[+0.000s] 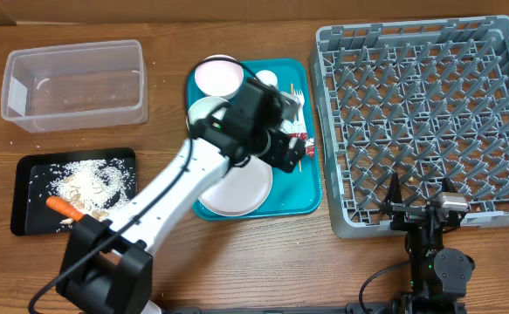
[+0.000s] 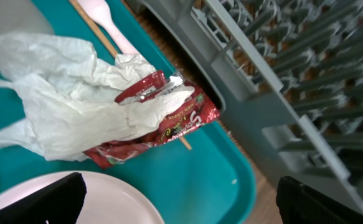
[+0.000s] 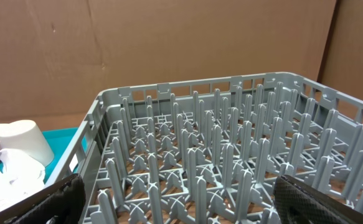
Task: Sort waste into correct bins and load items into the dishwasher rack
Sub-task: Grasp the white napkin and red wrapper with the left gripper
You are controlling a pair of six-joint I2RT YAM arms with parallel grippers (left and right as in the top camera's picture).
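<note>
The red wrapper lies lengthwise between the fingers of my left gripper. I need to turn that gripper across the wrapper before I lower it to the wrapper's end by the white plate (image 2: 111,152).
My left gripper (image 1: 287,150) is open and empty, low over the teal tray, just short of the crumpled white napkin (image 2: 69,93) and the red wrapper (image 2: 162,124) lying against it. Its jaws (image 2: 178,208) span the white plate's edge (image 2: 75,199) and the tray rim. The wooden stick (image 2: 97,31) and white fork (image 2: 109,22) lie beyond. Two white bowls (image 1: 219,77) (image 1: 206,109) and the cup (image 1: 265,80) sit at the tray's far end. The carrot (image 1: 62,208) and rice (image 1: 92,179) lie in the black tray (image 1: 27,196). My right gripper (image 1: 422,194) is open and empty at the grey rack's near edge (image 1: 429,122).
The clear tub (image 1: 75,83) stands empty at the far left. The teal tray (image 1: 306,201) lies between the bins and the rack, its right rim close to the rack wall (image 2: 281,62). The right wrist view shows the rack's pegs (image 3: 218,155).
</note>
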